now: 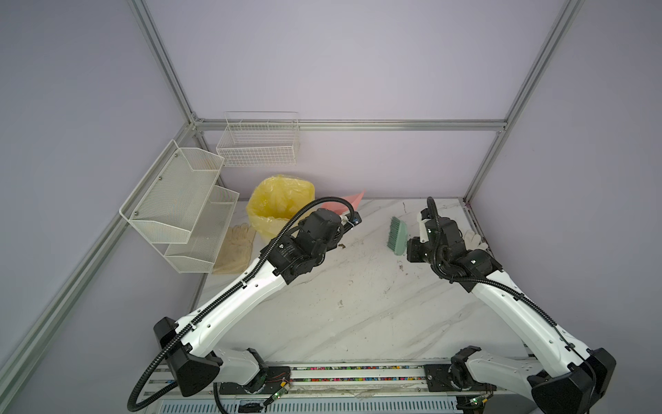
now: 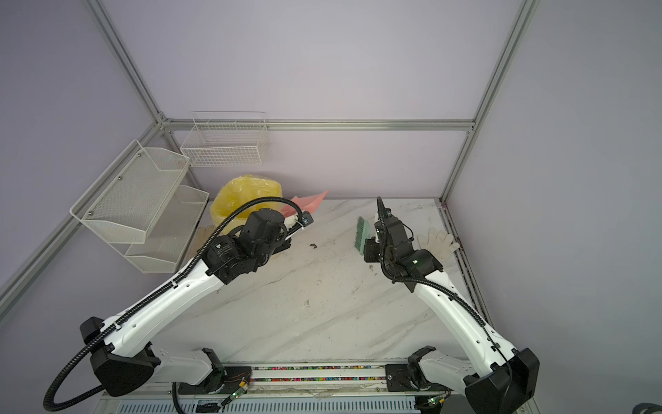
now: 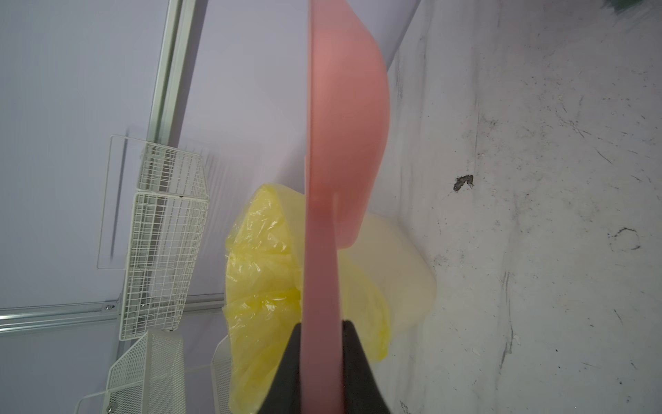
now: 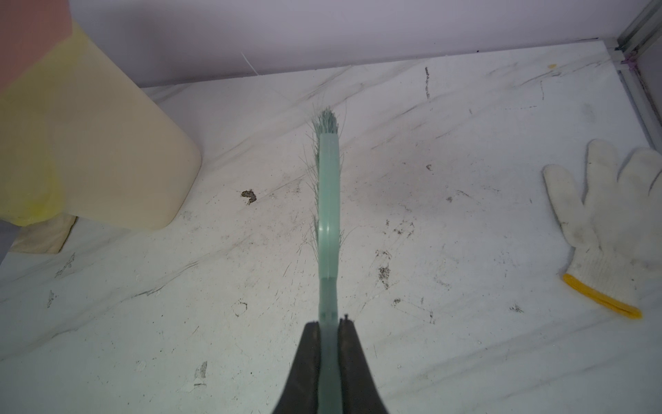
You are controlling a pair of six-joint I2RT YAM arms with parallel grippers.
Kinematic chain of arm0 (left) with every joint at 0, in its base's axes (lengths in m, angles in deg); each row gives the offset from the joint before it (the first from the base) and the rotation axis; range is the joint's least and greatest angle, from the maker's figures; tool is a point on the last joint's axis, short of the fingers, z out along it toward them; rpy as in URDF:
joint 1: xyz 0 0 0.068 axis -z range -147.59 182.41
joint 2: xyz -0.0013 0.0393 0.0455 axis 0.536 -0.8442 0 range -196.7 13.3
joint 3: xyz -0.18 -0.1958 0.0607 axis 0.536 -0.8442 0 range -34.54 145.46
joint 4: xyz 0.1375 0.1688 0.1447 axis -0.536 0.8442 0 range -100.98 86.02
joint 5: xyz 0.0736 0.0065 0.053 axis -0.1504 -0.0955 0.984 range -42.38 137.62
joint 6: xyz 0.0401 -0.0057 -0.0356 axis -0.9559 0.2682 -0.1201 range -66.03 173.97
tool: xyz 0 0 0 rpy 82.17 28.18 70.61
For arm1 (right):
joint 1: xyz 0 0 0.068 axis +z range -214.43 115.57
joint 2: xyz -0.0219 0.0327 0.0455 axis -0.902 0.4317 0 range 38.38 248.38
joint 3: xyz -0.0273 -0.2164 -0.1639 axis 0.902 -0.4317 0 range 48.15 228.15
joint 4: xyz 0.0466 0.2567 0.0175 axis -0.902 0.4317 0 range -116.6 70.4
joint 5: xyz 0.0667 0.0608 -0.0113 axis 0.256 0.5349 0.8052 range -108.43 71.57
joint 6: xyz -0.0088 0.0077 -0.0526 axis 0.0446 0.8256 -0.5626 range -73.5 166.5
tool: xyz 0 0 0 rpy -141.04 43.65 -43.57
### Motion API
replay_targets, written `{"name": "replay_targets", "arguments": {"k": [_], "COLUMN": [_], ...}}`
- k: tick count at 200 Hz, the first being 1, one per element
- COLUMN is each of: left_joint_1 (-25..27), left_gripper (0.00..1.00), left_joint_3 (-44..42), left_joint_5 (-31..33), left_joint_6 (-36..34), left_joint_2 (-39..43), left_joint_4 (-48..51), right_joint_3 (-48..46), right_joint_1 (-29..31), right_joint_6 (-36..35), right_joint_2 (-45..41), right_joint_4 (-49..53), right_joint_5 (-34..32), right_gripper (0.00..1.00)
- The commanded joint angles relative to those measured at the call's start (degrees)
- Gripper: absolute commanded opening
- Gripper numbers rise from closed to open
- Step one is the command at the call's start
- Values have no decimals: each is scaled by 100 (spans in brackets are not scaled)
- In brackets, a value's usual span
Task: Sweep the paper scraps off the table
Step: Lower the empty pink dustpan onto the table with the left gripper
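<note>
My left gripper next lowers away from the bin (image 1: 283,204), turning the dustpan flat to release its handle, as bare tabletop (image 1: 362,257) beside the dark crumb is below the gripper.
No paper scraps show in any view. The white marble-veined table (image 1: 358,304) (image 2: 322,304) is scuffed with dark marks. My left gripper (image 3: 320,328) is shut on the handle of a pink dustpan (image 3: 344,125), which it holds up on edge beside the yellow-bagged bin (image 1: 283,204) (image 2: 247,197). The pan's tip shows behind the left wrist in both top views (image 1: 353,200) (image 2: 311,201). My right gripper (image 4: 329,324) is shut on the handle of a green brush (image 4: 327,200) (image 1: 397,234) (image 2: 362,233), which hovers over the table's far right part.
A small dark crumb (image 1: 342,246) (image 3: 463,182) (image 4: 249,195) lies between the two tools. A white glove (image 1: 474,240) (image 4: 609,222) lies at the right edge and a beige glove (image 1: 236,247) at the left. White mesh shelves (image 1: 179,204) and a wire basket (image 1: 258,143) hang on the walls.
</note>
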Motion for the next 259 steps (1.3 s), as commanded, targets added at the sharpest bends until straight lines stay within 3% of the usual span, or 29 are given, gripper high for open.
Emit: {"name": "replay_targets", "arguments": {"k": [1, 32, 61, 121, 182, 196, 226, 259], "left_joint_1": [141, 295, 481, 1180, 1238, 1251, 1255, 1255], "left_gripper": [0, 0, 0, 0, 0, 6, 39, 63], "left_joint_3": [-393, -781, -973, -1359, -1827, -1915, -2065, -2231], "left_joint_5": [199, 281, 397, 1356, 944, 810, 382, 315], "left_joint_6": [414, 709, 1403, 1063, 1338, 1399, 1599, 1735], "left_joint_2": [-141, -497, -904, -2364, -2473, -2439, -2285, -2216], "left_joint_4": [-420, -694, -912, -1855, -2264, -2309, -2340, -2393], "right_joint_3": [155, 190, 300, 255, 91, 80, 75, 71], "right_joint_1": [-208, -466, -777, -885, -918, -916, -927, -931], "right_joint_6": [-67, -120, -77, -41, -15, -12, 6, 5], "right_joint_2": [59, 118, 68, -17, -252, -237, -212, -223], "right_joint_4": [60, 60, -17, 25, 65, 59, 30, 33], "right_joint_5": [85, 217, 712, 794, 855, 871, 957, 969], "right_gripper": [0, 0, 0, 0, 0, 0, 0, 0]}}
